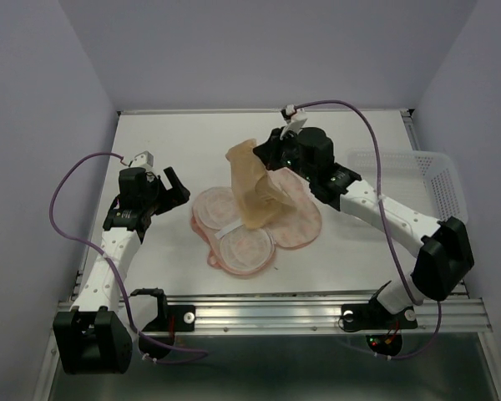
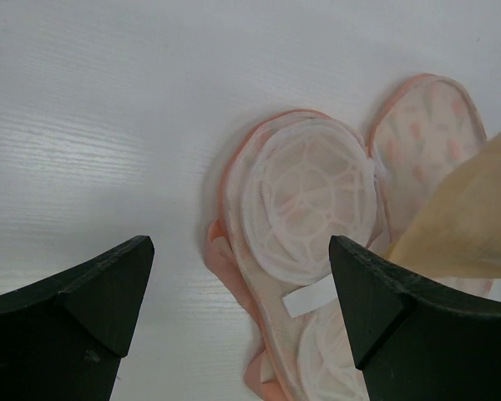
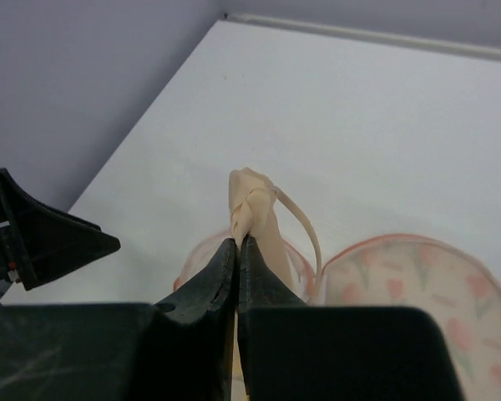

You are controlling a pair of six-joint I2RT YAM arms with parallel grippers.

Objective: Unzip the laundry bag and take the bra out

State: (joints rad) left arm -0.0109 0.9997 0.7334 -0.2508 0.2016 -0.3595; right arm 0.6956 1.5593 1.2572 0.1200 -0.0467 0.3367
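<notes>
My right gripper is going to carry the bra to the right in the top view past the bag next, and then it will lower the bra over the basket.
The peach-pink laundry bag (image 1: 242, 238) lies open on the white table, its two white mesh cups showing; it also shows in the left wrist view (image 2: 305, 200) and the right wrist view (image 3: 417, 292). My right gripper (image 1: 263, 152) is shut on the top of the tan-beige bra (image 1: 252, 188) and holds it hanging above the bag; the pinched fabric shows in the right wrist view (image 3: 252, 209). The bra's lower edge hangs at the right of the left wrist view (image 2: 472, 217). My left gripper (image 1: 177, 185) is open and empty, just left of the bag.
A clear plastic mesh basket (image 1: 417, 180) stands at the right edge of the table (image 1: 175, 142). Lilac walls close in the left, right and back. A metal rail (image 1: 317, 309) runs along the near edge.
</notes>
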